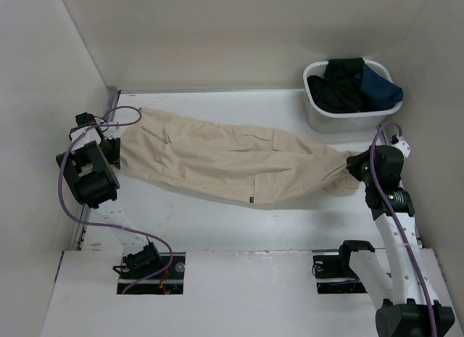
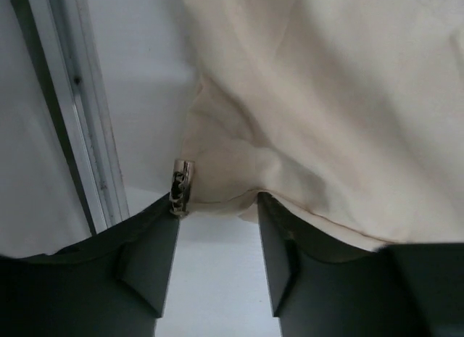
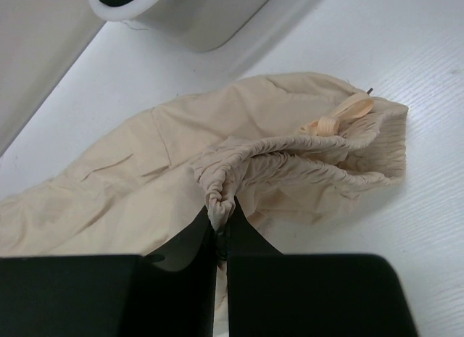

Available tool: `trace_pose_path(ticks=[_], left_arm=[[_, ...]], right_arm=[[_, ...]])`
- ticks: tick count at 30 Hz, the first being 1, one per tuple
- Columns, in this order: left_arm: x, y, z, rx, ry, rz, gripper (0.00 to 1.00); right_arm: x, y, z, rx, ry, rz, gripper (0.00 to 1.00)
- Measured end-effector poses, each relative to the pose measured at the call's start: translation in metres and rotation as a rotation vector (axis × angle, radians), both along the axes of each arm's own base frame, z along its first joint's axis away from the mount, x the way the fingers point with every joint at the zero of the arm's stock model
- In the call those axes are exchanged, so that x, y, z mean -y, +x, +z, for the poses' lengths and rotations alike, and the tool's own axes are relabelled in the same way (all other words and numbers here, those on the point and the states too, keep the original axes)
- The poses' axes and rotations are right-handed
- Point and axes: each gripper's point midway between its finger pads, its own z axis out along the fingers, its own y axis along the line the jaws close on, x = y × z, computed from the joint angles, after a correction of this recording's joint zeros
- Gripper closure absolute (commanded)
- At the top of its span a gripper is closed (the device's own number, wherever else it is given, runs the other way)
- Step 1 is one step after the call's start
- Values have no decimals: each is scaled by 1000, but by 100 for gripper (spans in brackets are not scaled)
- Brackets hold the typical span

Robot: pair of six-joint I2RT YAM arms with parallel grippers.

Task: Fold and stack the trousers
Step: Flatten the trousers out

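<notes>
I need to draw the trousers' elastic waistband (image 3: pixel 290 156) with my right gripper back toward the near table edge and to the right in the top view next, since this end of the trousers lies bunched.
The beige trousers (image 1: pixel 225 159) lie stretched across the table from far left to right, wrinkled, with side pockets and a small dark label (image 1: pixel 250 200). My left gripper (image 1: pixel 112 152) is open at their wide left end. In the left wrist view the cloth edge (image 2: pixel 326 98) and a small metal clasp (image 2: pixel 180 185) sit at the tips of my spread left gripper (image 2: pixel 217 203), and cloth drapes over one finger. My right gripper (image 1: pixel 355 165) is shut on the bunched right end. The right wrist view shows that gripper (image 3: pixel 222 214) pinching the gathered elastic waistband (image 3: pixel 290 156) with its tie string.
A white basket (image 1: pixel 341 119) holding black and navy garments (image 1: pixel 355 83) stands at the back right, just behind my right gripper; its wall also shows in the right wrist view (image 3: pixel 210 18). A metal rail (image 2: pixel 80 98) and the side wall run close to my left gripper.
</notes>
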Motion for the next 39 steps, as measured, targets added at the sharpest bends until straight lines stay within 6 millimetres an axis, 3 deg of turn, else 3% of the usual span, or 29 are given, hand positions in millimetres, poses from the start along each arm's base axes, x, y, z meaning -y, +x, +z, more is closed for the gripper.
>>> trace_pose_path(ticks=[1,3,7,10,12,15,17,19,22,26,30,33,37,39], left_arm=[[2,2,-1,2,-2,2,83],[4,6,-2,12,-2,1,100],[7,13,-2,38,-7,3,100],[2,8,8,57,0,-4,100],[-7,-5,28,66,15,-19,100],[-29,-39,72,107,73,-22,100],[-42,-75,99,122,137,-21,100],[-48,-117,112,96,195,-17,100],[-38,-162,99,-3,221,-62,100],[-15,-205,56,-162,171,-165,99],[-13,-242,38,-265,168,-203,98],[-23,-253,40,-286,210,-209,94],[-33,-254,43,-292,256,-232,91],[-35,-253,44,-293,266,-246,80]], right_arm=[[0,0,0,-1,0,0,100],[1,0,0,1,-1,-3,100],[9,-2,-7,-17,3,-28,100],[18,-6,-8,-32,21,-51,100],[22,-15,-5,-47,39,-62,100],[23,-41,1,-41,64,-83,100],[22,-63,4,-17,83,-114,100],[24,-83,2,8,103,-167,100],[29,-108,-12,11,155,-280,100],[26,-131,-49,-90,279,-411,96],[27,-157,-59,-171,326,-542,68],[35,-169,-37,-149,281,-597,54],[45,-179,15,-20,191,-626,55],[48,-182,36,30,152,-634,55]])
